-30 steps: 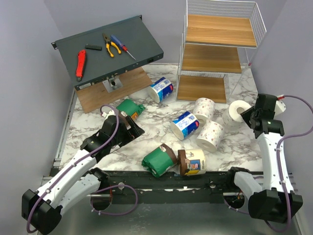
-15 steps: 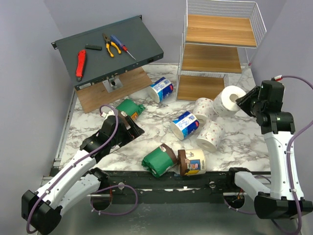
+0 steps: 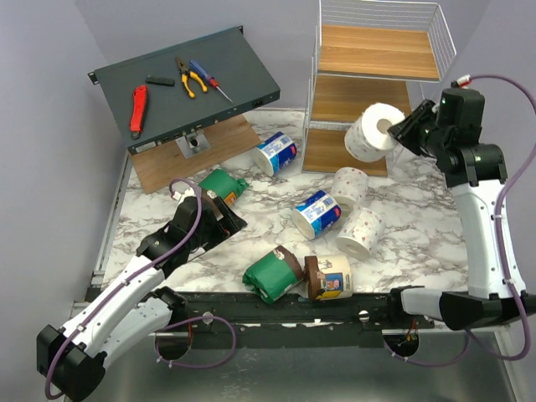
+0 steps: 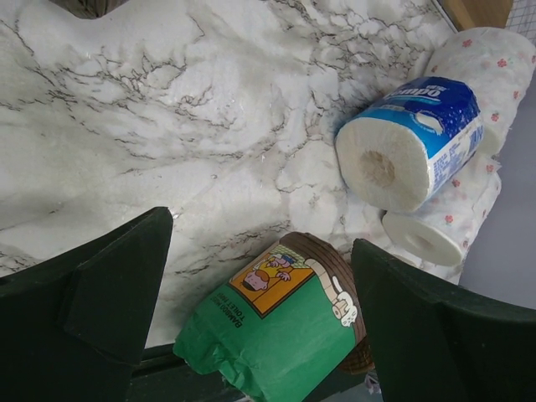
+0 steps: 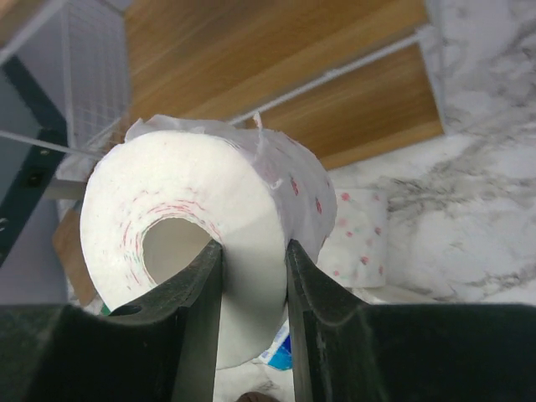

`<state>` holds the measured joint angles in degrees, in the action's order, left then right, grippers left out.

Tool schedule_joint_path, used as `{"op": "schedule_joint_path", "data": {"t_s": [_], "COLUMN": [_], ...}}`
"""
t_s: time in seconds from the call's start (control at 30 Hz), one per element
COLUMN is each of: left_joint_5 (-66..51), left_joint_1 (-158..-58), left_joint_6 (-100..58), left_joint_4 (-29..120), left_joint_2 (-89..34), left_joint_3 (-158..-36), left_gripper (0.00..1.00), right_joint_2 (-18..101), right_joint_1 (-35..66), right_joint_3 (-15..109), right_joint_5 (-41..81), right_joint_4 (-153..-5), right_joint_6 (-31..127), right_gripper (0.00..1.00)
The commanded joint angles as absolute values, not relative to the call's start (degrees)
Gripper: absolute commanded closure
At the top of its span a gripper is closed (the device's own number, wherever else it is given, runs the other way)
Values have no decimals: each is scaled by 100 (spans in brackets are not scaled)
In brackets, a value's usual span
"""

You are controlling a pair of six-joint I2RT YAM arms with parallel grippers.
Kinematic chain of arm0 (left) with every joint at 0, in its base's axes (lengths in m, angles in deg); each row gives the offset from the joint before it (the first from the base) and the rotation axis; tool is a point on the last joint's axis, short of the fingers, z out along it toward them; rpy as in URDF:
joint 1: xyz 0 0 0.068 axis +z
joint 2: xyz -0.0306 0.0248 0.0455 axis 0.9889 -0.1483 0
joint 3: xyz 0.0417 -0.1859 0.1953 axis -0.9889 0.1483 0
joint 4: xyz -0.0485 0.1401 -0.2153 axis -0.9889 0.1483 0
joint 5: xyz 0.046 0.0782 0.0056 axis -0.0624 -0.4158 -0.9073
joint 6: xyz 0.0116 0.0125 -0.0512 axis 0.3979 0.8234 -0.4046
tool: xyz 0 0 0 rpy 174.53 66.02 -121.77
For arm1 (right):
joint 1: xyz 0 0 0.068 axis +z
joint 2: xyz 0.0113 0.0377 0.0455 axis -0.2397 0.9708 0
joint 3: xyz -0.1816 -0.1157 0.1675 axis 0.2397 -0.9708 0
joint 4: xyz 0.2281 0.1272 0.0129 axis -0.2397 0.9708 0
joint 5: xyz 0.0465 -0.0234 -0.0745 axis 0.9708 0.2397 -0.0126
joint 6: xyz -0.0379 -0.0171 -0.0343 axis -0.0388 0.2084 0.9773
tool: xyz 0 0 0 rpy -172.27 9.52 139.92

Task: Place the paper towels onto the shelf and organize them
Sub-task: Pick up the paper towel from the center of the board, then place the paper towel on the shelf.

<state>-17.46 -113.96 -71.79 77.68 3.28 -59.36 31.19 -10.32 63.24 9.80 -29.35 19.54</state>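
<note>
The roll in my right gripper rises outward next, for release on the top board's end nearest the slanted panel, above and outward of it.
My right gripper (image 3: 400,130) is shut on a white paper towel roll in thin plastic wrap with pink speckles (image 3: 373,132), one finger in its core and one outside. It holds the roll in the air in front of the shelf (image 3: 377,52), level with the lower boards. The right wrist view shows that roll (image 5: 209,193) clamped, with the shelf boards (image 5: 276,50) behind. Several rolls lie on the marble table: two green (image 3: 224,186) (image 3: 273,275), two blue-and-white (image 3: 275,153) (image 3: 316,213), two speckled (image 3: 350,186) (image 3: 360,232), one cream-and-brown (image 3: 328,277). My left gripper (image 3: 224,219) is open, with a green roll (image 4: 276,331) lying beyond its fingers.
A dark grey slanted panel (image 3: 226,67) stands at the back left, carrying a red cutter (image 3: 137,109), pliers (image 3: 190,78) and a screwdriver. A brown wooden board (image 3: 180,163) lies under it. Grey walls close in on both sides.
My right gripper has lifted the speckled roll off the table at the right and carried it up and left to the shelf front. The left arm has stayed where it was.
</note>
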Motion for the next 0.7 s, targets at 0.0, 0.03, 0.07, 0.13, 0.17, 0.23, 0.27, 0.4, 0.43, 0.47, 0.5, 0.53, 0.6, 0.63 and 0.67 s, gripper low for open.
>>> {"op": "schedule_joint_path", "data": {"t_s": [0.0, 0.03, 0.07, 0.13, 0.17, 0.23, 0.27, 0.4, 0.43, 0.47, 0.5, 0.53, 0.6, 0.63, 0.67], "left_joint_5": [-1933, -1939, -1946, -1945, -1940, -1935, -1935, -1935, -1935, -1944, -1943, -1950, -1961, -1961, -1970], "left_joint_1": [-11424, -11425, -11428, -11427, -11427, -11426, -11426, -11422, -11428, -11428, -11427, -11424, -11430, -11425, -11424], "left_joint_6": [-7139, -7130, -7129, -7129, -7129, -7137, -7138, -7130, -7121, -7112, -7103, -7090, -7068, -7063, -7051], "left_joint_4": [7905, 7905, 7904, 7876, 7862, 7829, 7827, 7824, 7835, 7852, 7866, 7886, 7921, 7932, 7948], "left_joint_2": [227, 205, 181, 141, 126, 96, 81, 34, 26, 19, 5, 0, -7, -2, -6], "left_joint_3": [-6278, -6302, -6320, -6338, -6338, -6334, -6334, -6356, -6367, -6384, -6401, -6426, -6441, -6439, -6448], "left_gripper": [7, 7, 7, 7, 7, 7, 7, 7, 7, 7, 7, 7, 7, 7, 7], "right_joint_2": [3594, 3746, 3936, 4266, 4427, 4695, 4780, 5138, 5217, 5295, 5327, 5345, 5290, 5280, 5296], "right_joint_1": [-497, -359, -271, -135, -115, -113, -115, -116, -113, -113, -117, -113, -113, -113, -113], "right_joint_3": [7622, 7962, 8353, 9106, 9413, 9996, 10242, 10914, 11060, 11144, 11196, 11155, 10930, 10851, 10820], "right_joint_5": [958, 927, 911, 916, 956, 943, 918, 783, 738, 698, 686, 700, 748, 758, 747], "right_joint_4": [-2942, -2820, -2714, -2468, -2349, -2201, -2154, -2132, -2146, -2184, -2263, -2416, -2783, -2929, -3057], "right_joint_6": [1963, 1978, 1998, 2013, 2023, 2035, 2053, 2091, 2076, 2035, 1994, 1935, 1799, 1741, 1685], "right_gripper": [69, 69, 69, 69, 69, 69, 69, 69, 69, 69, 69, 69, 69, 69, 69]}}
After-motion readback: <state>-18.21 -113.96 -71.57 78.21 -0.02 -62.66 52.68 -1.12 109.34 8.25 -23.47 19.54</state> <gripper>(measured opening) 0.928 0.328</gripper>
